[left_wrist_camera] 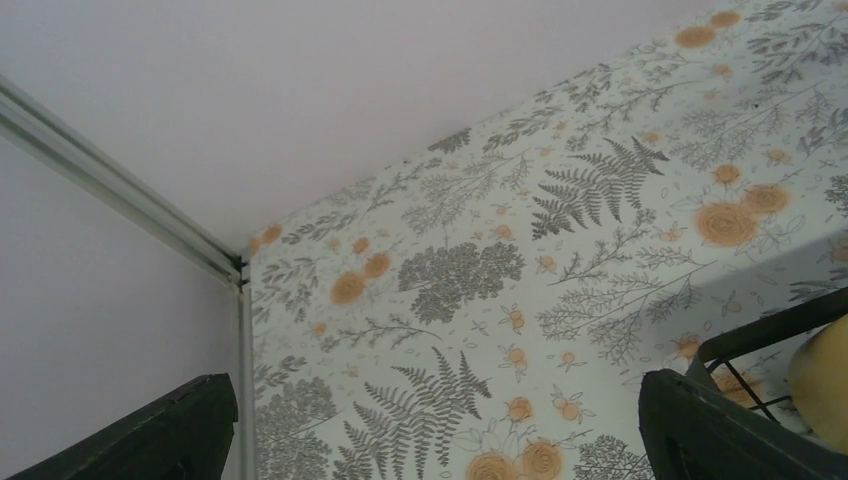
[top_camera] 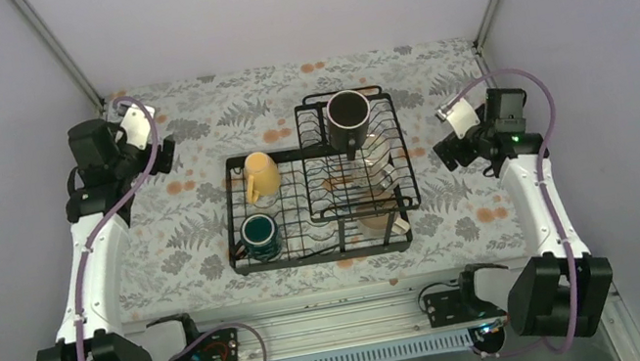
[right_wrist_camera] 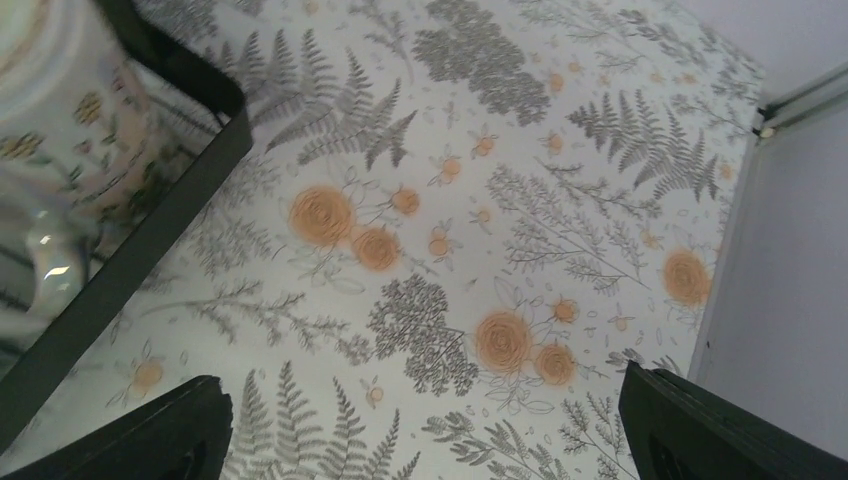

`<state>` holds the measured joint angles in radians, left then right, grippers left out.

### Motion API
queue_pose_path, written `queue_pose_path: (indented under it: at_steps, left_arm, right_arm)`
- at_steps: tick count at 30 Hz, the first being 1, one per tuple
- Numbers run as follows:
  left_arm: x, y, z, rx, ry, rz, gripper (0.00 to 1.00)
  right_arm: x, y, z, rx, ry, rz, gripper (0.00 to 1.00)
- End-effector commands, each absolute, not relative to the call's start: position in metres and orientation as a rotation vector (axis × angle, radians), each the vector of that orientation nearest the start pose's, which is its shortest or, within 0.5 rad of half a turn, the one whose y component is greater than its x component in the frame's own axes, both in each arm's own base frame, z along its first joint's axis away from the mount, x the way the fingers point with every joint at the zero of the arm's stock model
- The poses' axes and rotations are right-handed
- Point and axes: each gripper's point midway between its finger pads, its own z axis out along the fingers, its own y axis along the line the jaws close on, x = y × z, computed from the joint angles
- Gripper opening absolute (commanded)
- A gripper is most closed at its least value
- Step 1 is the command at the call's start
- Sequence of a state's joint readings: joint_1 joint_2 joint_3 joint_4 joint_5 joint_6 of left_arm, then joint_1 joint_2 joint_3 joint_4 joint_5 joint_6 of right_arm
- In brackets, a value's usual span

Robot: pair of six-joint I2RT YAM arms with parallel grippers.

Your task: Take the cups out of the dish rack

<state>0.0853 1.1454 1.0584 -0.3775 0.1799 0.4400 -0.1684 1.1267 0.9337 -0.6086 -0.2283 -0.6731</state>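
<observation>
I will next turn my right gripper toward the rack and move it sideways onto the mug's handle (right_wrist_camera: pixel 58 265), because the raised basket covers the pale patterned mug from above.
The black wire dish rack (top_camera: pixel 400 188) stands mid-table. A black mug (top_camera: pixel 349 115) sits in its raised basket. A pale yellow mug (top_camera: pixel 261 175) and a dark teal mug (top_camera: pixel 260 236) are in its left part. Two pale mugs, one at the right middle (top_camera: pixel 378 154) and one at the front right (top_camera: pixel 373 222), are hard to make out. My left gripper (top_camera: pixel 161 155) is open and empty, left of the rack. My right gripper (top_camera: pixel 446 153) is open and empty, right of it. The left wrist view shows the rack's corner (left_wrist_camera: pixel 770 328) and the yellow mug (left_wrist_camera: pixel 825 380). The right wrist view shows the rack's rim (right_wrist_camera: pixel 150 230) and a pale patterned mug (right_wrist_camera: pixel 60 110).
The table wears a floral cloth (top_camera: pixel 177 235). Grey walls close in the back and both sides, with a metal corner post (left_wrist_camera: pixel 120 200) near the left gripper and another (right_wrist_camera: pixel 800 95) near the right one.
</observation>
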Motion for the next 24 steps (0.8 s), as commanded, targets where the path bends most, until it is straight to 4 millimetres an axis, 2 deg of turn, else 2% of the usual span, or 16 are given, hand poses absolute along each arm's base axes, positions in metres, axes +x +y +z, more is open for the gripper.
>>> queue_pose_path:
  at_steps: [1,4,7,10,14,19,22,24]
  left_arm:
    - [0.378,0.010,0.300,0.464,1.967,0.206,1.00]
    - [0.375,0.006,0.304,0.491,1.939,0.195,1.00]
    - [0.375,0.002,0.307,0.510,1.927,0.180,1.00]
    - [0.378,0.002,0.309,0.501,1.939,0.171,1.00]
    - [0.380,-0.003,0.318,0.496,1.945,0.134,1.00]
    - [0.387,-0.002,0.330,0.464,1.952,0.140,1.00]
    - [0.388,0.000,0.330,0.456,1.961,0.146,1.00]
    - [0.387,0.000,0.328,0.458,1.965,0.153,1.00]
  right_arm:
    - [0.311,-0.005,0.196,-0.854,2.224,-0.087,1.00]
    - [0.309,-0.002,0.193,-0.872,2.211,-0.071,0.99]
    - [0.307,-0.002,0.194,-0.923,2.143,-0.131,1.00]
    - [0.312,-0.011,0.221,-0.858,2.043,-0.257,1.00]
    - [0.316,-0.010,0.251,-0.727,2.128,-0.137,1.00]
    - [0.297,0.024,0.275,-0.834,2.055,0.059,1.00]
    - [0.286,0.031,0.276,-0.922,2.014,0.054,1.00]
    - [0.280,0.030,0.262,-1.002,2.022,0.034,0.93]
